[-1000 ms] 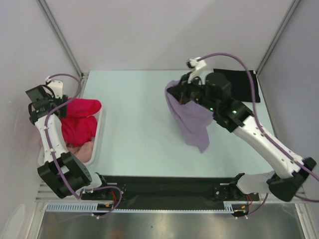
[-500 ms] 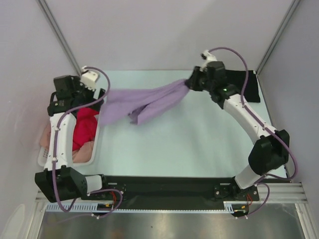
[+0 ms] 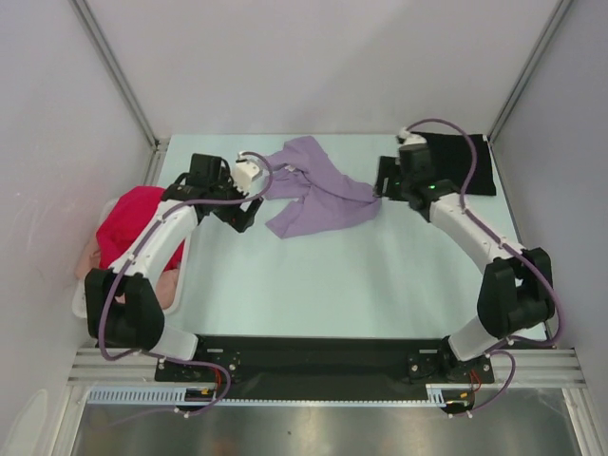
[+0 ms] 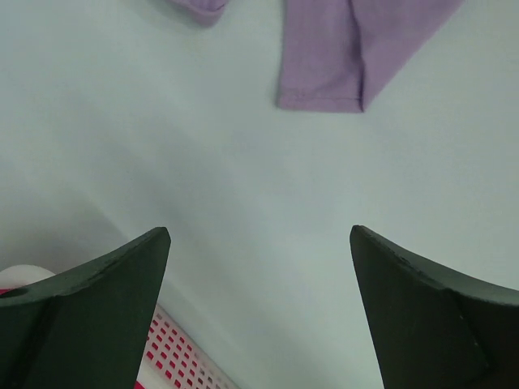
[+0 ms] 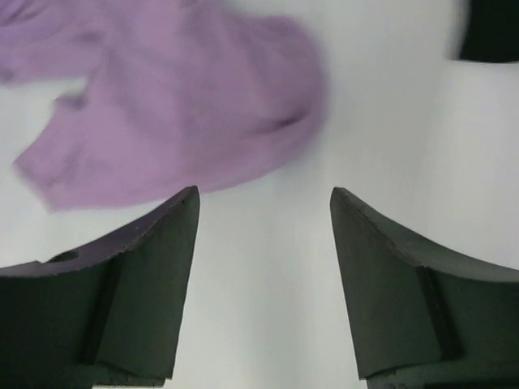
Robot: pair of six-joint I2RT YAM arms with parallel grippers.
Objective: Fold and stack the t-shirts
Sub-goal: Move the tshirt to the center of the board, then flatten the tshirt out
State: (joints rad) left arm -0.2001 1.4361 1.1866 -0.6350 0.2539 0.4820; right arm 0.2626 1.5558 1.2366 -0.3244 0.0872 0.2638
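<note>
Next, my right gripper crosses over the lavender t-shirt to the left in the top view. It lowers onto the t-shirt's collar edge (image 3: 273,189), because the t-shirt lies crumpled and unheld.
The lavender t-shirt (image 3: 318,188) lies crumpled and loose on the table at the back centre, and nothing holds it. My left gripper (image 3: 247,215) hovers open just left of it; in the left wrist view the lavender t-shirt's hem (image 4: 336,57) sits well beyond the empty left gripper (image 4: 259,235). Just right of the cloth my right gripper (image 3: 382,188) stands open. Seen from the right wrist, the lavender t-shirt (image 5: 178,105) lies ahead of the right gripper (image 5: 263,194), and only bare table shows between the fingers. A black folded t-shirt (image 3: 467,161) rests at the back right. The magenta-red t-shirt (image 3: 133,223) and the peach-pink t-shirt (image 3: 163,287) lie in the basket.
A white plastic basket (image 3: 182,275) stands at the table's left edge, and its perforated rim (image 4: 182,356) shows below my left fingers. Grey walls with metal posts close in the back and both sides. A corner of the black t-shirt (image 5: 491,28) shows in the right wrist view.
The lavender t-shirt, stretched out from the right gripper half a second ago, now lies dropped on the table. The right gripper has opened. The left arm has swung right, away from the basket.
</note>
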